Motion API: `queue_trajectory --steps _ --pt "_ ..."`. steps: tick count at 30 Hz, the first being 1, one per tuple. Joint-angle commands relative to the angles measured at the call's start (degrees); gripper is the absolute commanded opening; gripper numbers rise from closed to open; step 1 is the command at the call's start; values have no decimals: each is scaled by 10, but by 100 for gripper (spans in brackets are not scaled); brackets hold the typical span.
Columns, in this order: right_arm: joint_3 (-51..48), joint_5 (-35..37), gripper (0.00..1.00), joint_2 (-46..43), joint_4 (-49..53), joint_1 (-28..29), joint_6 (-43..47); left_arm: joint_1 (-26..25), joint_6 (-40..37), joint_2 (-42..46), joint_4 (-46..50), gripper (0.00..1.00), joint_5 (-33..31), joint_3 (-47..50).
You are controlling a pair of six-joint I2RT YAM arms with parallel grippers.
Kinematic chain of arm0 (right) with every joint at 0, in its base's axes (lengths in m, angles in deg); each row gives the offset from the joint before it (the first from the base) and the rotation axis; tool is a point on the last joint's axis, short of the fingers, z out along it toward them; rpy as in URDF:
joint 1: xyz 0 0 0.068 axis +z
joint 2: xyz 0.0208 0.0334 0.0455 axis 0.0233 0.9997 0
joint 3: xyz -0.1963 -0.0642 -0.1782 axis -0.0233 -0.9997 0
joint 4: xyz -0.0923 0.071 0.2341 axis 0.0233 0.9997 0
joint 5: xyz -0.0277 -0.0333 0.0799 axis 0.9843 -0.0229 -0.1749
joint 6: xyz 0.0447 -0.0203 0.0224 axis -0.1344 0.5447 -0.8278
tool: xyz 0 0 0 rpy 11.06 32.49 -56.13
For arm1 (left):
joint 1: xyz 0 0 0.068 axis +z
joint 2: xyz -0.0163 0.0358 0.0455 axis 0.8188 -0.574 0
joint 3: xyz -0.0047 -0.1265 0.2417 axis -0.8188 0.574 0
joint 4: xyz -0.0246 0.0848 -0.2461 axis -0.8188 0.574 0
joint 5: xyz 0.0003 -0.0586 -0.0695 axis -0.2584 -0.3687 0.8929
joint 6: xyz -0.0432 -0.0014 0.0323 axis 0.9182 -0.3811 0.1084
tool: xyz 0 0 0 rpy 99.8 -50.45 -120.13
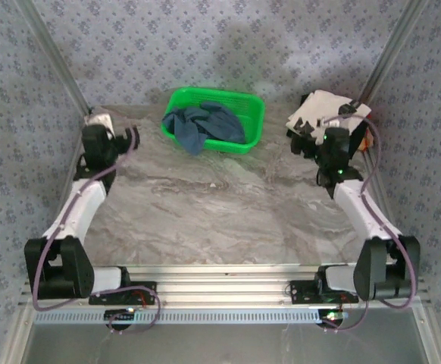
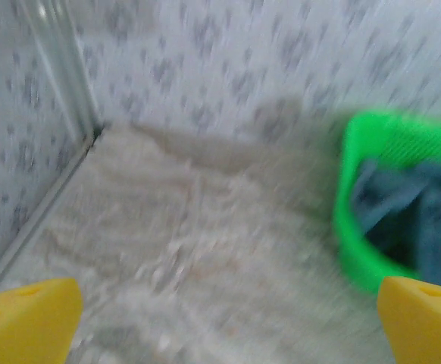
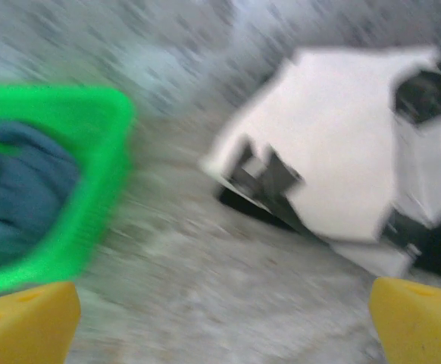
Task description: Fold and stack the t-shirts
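Note:
My left gripper moves across the open table and down onto the basket's nearest rim corner next, since the green edge there stands bare beside the shirt.
A crumpled dusty-blue t-shirt lies in the green mesh basket at the back middle, hanging a little over its front rim. The left wrist view has it on the right, the right wrist view on the left, both blurred. A folded stack of t-shirts, the top one white with black patches, sits at the back right. My left gripper is open over bare table at the back left, left of the basket. My right gripper is open, just in front of the folded stack, holding nothing.
The basket stands against the patterned back wall. Metal frame posts rise at both back corners, close to each gripper. The marbled table lies bare between the arms and the basket.

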Motion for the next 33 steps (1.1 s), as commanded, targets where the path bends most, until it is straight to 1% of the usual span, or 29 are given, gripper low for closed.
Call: queue_trajectory --steps 1,2,3,5,6,8,10,12,14,16,21,24,28,31,33 --pt "88 -122 100 19 226 36 -62 -2 66 -46 247 100 79 -117" --pt "113 -143 100 34 247 46 -66 -2 76 -70 279 100 98 -149" --pt "159 -164 100 55 272 60 -68 -1 88 -94 305 100 125 -178" --pt "210 -189 100 89 298 86 -77 -2 113 -128 319 99 181 -206" --pt "236 -205 100 109 303 100 -87 -1 131 -142 319 97 202 -211" --pt "281 -230 100 151 315 125 -94 -2 158 -164 322 91 236 -219" --pt "330 -234 100 200 324 151 -93 -1 189 -184 311 81 263 -214" --pt "371 -233 100 247 349 170 -97 -2 209 -205 307 71 278 -215" --pt "405 -242 100 290 345 187 -103 -1 230 -228 296 68 289 -215" --pt "438 -249 100 332 334 203 -113 -3 254 -246 257 67 308 -209" --pt "547 -253 100 441 354 235 -128 -14 281 -295 217 67 300 -229" --pt "593 -251 100 479 358 251 -136 -18 300 -332 199 66 293 -248" --pt "623 -253 100 502 354 263 -146 -26 315 -382 191 65 271 -281" --pt "632 -258 100 502 360 270 -157 -28 333 -413 180 66 252 -305" --pt "631 -261 100 497 365 276 -153 -30 348 -431 166 66 251 -319"
